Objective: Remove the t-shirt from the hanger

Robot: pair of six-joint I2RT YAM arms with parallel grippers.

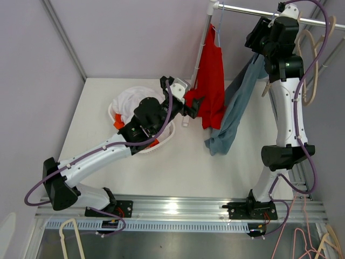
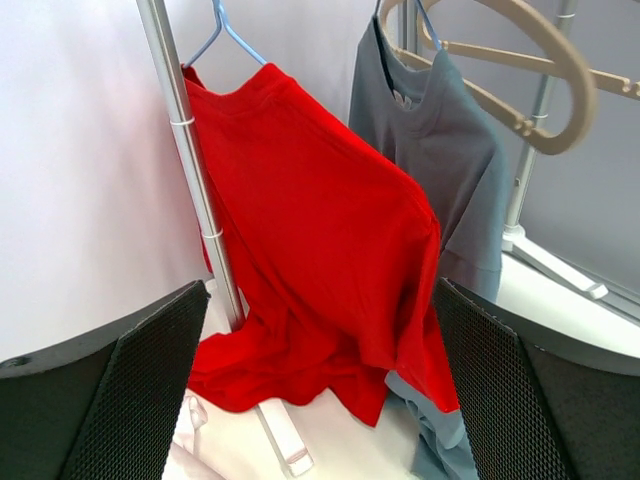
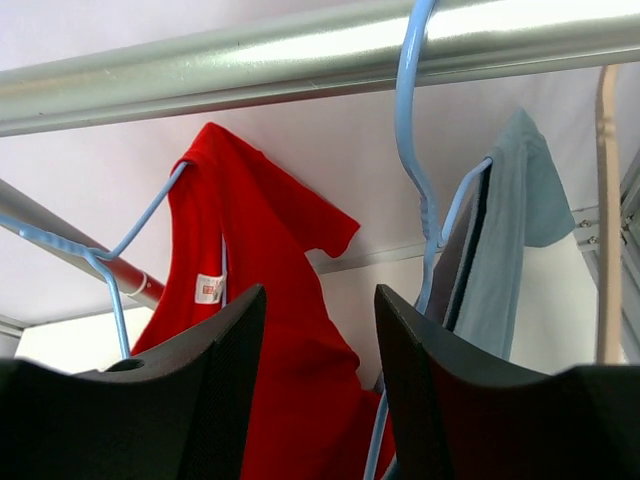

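The grey-blue t-shirt's hanger neck (image 3: pixel 429 258) is outside the open fingers, to the right in the wrist view, so the robot's right gripper will slide there and close.
A red t-shirt (image 1: pixel 213 81) hangs on a light blue hanger (image 2: pixel 232 38) from the silver rail (image 1: pixel 253 11), its hem bunched on the table. My left gripper (image 1: pixel 192 106) is open at the shirt's lower left edge. In the left wrist view the red t-shirt (image 2: pixel 320 240) fills the space ahead between the wide-apart fingers (image 2: pixel 120 400). My right gripper (image 1: pixel 259 39) is open and empty, raised just under the rail. In the right wrist view it (image 3: pixel 320 385) faces the red t-shirt (image 3: pixel 260 300) and the blue hanger hook (image 3: pixel 412 120) of the grey-blue t-shirt (image 3: pixel 515 250).
The grey-blue t-shirt (image 1: pixel 237 108) hangs to the right of the red one. A white basket (image 1: pixel 167 137) with white and orange clothes stands at the left. The rack's upright pole (image 2: pixel 195 170) stands beside the red shirt. Beige hangers (image 1: pixel 311 65) hang at the far right.
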